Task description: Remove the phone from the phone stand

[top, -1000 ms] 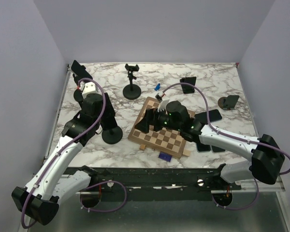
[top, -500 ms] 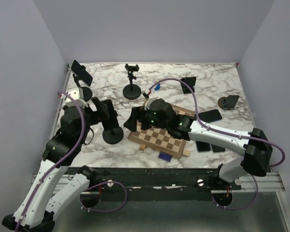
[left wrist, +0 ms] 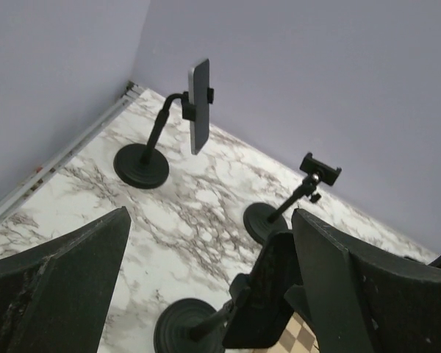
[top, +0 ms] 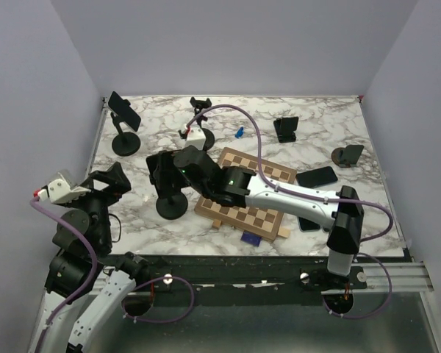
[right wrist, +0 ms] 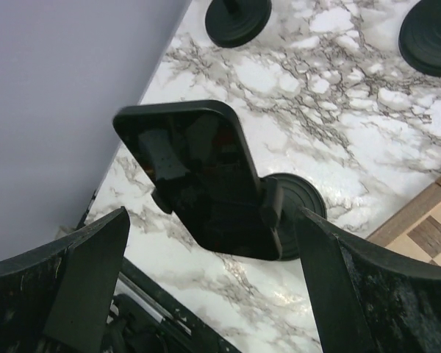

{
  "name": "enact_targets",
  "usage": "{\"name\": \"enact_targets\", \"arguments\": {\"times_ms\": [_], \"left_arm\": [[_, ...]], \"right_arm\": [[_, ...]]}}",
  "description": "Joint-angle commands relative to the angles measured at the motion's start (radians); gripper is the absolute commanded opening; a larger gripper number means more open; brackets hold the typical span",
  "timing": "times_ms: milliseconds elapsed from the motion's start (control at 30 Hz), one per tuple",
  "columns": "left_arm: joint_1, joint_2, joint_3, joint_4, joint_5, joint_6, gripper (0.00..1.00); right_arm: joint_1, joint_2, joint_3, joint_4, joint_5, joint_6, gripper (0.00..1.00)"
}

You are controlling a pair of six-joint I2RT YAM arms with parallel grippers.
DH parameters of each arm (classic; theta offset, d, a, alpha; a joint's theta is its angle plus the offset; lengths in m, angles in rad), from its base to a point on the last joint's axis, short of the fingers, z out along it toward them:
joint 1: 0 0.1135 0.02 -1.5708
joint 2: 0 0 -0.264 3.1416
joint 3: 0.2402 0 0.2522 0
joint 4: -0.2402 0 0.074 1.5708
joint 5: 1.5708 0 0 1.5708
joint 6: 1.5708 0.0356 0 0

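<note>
The phone is slanted between my fingers. My right gripper should turn square to it and shift to the left in the top view, onto the phone's sides.
A dark phone (right wrist: 198, 176) sits tilted in the clamp of a round-based black stand (right wrist: 298, 202). My right gripper (right wrist: 212, 215) is open, with its fingers on either side just short of the phone and not touching it. In the top view the right gripper (top: 164, 163) reaches left over this stand's base (top: 170, 207). My left gripper (top: 120, 175) is open and empty, pulled back near the left front corner. Its wrist view shows the phone's back (left wrist: 261, 301) between its open fingers, farther off.
A second phone (top: 125, 110) is held on a stand at the far left. An empty stand (top: 200, 104) is behind the right wrist. A chessboard (top: 259, 209) lies centre-right. Loose phones (top: 316, 176) and two small stands (top: 285, 126) are at the right.
My left arm has drawn back from the stand toward the near left. My right arm has swung left off the chessboard until its open jaws flank the phone.
</note>
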Motion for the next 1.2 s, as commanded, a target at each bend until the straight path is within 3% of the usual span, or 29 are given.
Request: {"name": "enact_targets", "arguments": {"times_ms": [0, 167, 500, 733, 967, 1167], "left_arm": [[-0.001, -0.106, -0.126, 0.168, -0.141, 0.042, 0.98], [0.0, -0.177, -0.217, 0.238, -0.173, 0.105, 0.99], [0.0, -0.182, -0.234, 0.224, -0.181, 0.128, 0.99], [0.0, -0.206, -0.238, 0.216, -0.177, 0.123, 0.99], [0.0, -0.205, -0.239, 0.212, -0.17, 0.123, 0.99], [0.0, -0.199, -0.239, 0.209, -0.164, 0.123, 0.99]], "right_arm": [[0.034, 0.104, 0.164, -0.137, 0.169, -0.015, 1.0], [0.047, 0.203, 0.323, -0.226, 0.234, -0.034, 1.0], [0.101, 0.349, 0.548, -0.357, 0.397, -0.088, 1.0], [0.108, 0.393, 0.578, -0.336, 0.404, -0.13, 0.99], [0.108, 0.416, 0.59, -0.308, 0.433, -0.17, 0.89], [0.108, 0.441, 0.624, -0.308, 0.458, -0.212, 0.93]]}}
